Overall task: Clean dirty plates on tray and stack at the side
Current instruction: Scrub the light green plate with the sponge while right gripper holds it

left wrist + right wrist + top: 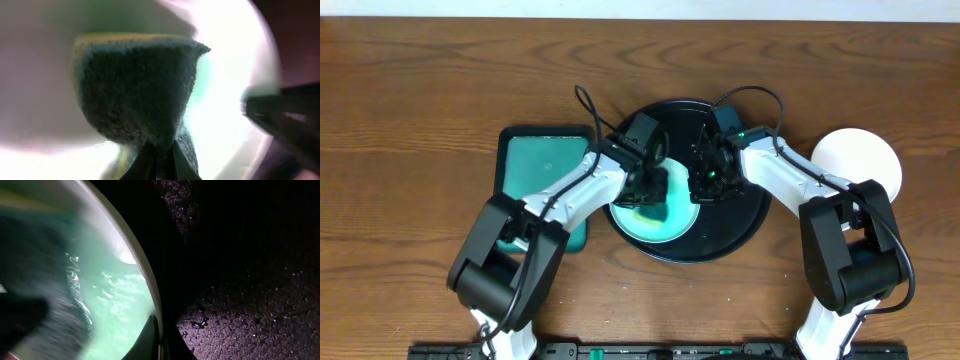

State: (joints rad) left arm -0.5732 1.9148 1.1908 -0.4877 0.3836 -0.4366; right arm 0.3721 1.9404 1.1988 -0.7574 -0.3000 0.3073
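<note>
My left gripper holds the sponge and needs to rise off the plate, swing over the teal tray (541, 168) and let go, since it lies open beside the plate.
A pale mint plate (648, 228) lies on the front left of the round black tray (752, 215). My left gripper (658, 186) is shut on a dark green sponge with a yellow edge (135, 90), its fingers (160, 162) pinching the sponge's middle and pressing it onto the plate (225, 100). My right gripper (703, 188) is shut on the plate's right rim; in the right wrist view the fingers (161, 340) straddle the rim of the wet plate (120, 295), with the blurred sponge (40, 300) at left and the tray floor (250, 280) at right. A second, white plate (860, 160) sits on the table right of the tray.
A rectangular teal tray with a dark rim (540, 160) lies on the wooden table left of the black tray, partly under my left arm. Both arms reach inward over the black tray and meet close together.
</note>
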